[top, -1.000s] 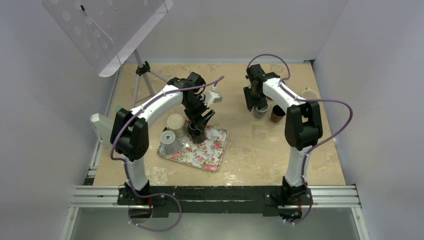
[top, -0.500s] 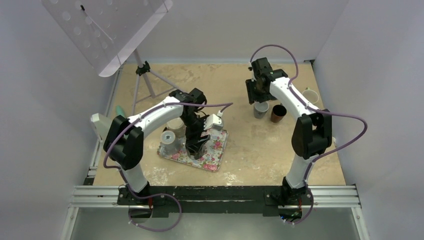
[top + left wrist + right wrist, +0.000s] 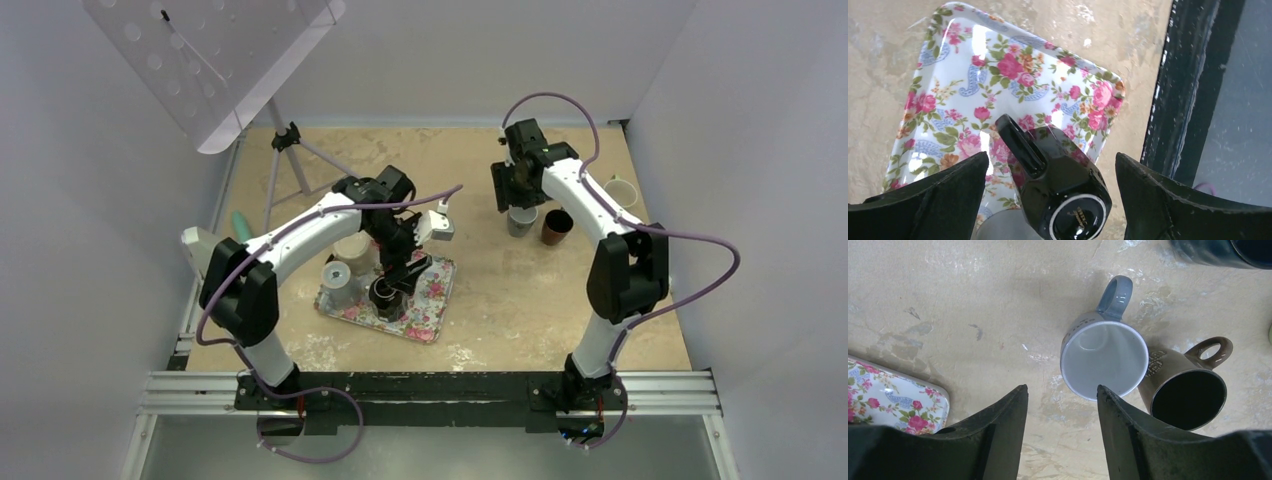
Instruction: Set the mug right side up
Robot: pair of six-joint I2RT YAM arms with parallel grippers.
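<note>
The black mug's handle [image 3: 1021,145] sticks out between my open fingers, so I will lower my left gripper over that handle until it has one finger on each side.
A glossy black mug [image 3: 1063,195] stands upside down on the floral tray [image 3: 998,60], its ringed base up and its handle pointing to the far side. My left gripper [image 3: 1050,160] is open, with one finger on each side of the mug and a gap to both. In the top view the gripper [image 3: 386,288] hangs over the mug [image 3: 380,297] on the tray [image 3: 430,305]. My right gripper [image 3: 1062,389] is open and empty above bare table, just short of an upright grey-blue mug [image 3: 1104,360]. In the top view the right gripper [image 3: 512,195] is above that mug [image 3: 520,222].
An upright brown mug [image 3: 1188,397] touches the grey-blue one, and a dark blue mug [image 3: 1218,252] is beyond them. An inverted beige cup [image 3: 350,245] and a grey cup [image 3: 337,278] stand at the tray's left end. A pale cup [image 3: 620,190] is far right. A tripod [image 3: 285,140] stands at the back left.
My right gripper has lifted off the grey-blue mug and now hangs above it. My left gripper has moved toward the tray's near side and turned its wrist over the black mug.
</note>
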